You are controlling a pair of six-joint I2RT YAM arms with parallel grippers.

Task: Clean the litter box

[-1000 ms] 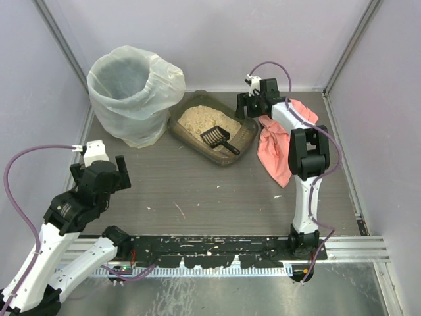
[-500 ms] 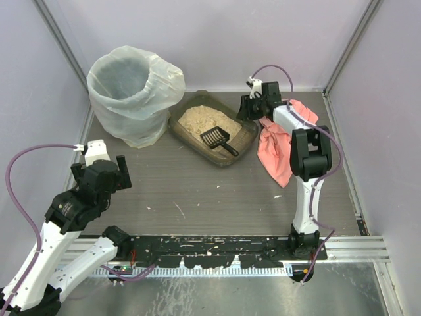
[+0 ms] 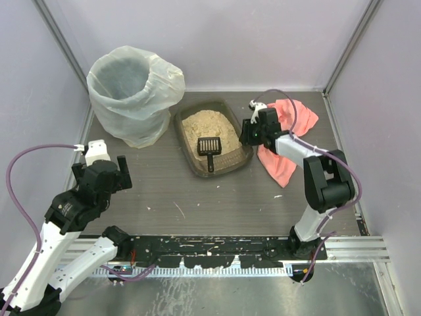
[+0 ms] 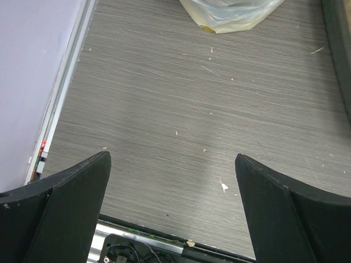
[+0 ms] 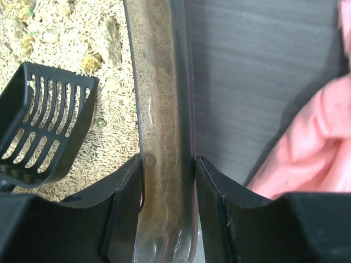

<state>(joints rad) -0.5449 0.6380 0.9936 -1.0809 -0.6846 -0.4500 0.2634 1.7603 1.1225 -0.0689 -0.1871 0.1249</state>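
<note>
My right gripper drags the litter box's rim back next, away from the bin close beside the litter box, then releases the rim.
The litter box (image 3: 186,146), a dark translucent tray of tan litter, lies at mid table right of the bin. A black slotted scoop (image 3: 209,146) rests in the litter, handle toward the near rim. My right gripper (image 3: 247,135) is shut on the box's right rim. In the right wrist view the rim (image 5: 159,98) runs between the fingers of the gripper (image 5: 168,161), with the scoop (image 5: 44,126) at left. My left gripper (image 3: 99,164) hangs over the near left table. It (image 4: 173,156) stands wide open with only bare table between its fingers.
A tall bin lined with a translucent white bag (image 3: 131,92) stands at the back left, its bag bottom (image 4: 230,13) showing in the left wrist view. A pink cloth (image 3: 289,131) lies crumpled right of the box, beside my right fingers (image 5: 307,159). Litter crumbs dot the table.
My right gripper closed on the box's right rim and drew back toward the near side. The box turned and slid with it, and the scoop now points toward me. The left arm stayed still.
</note>
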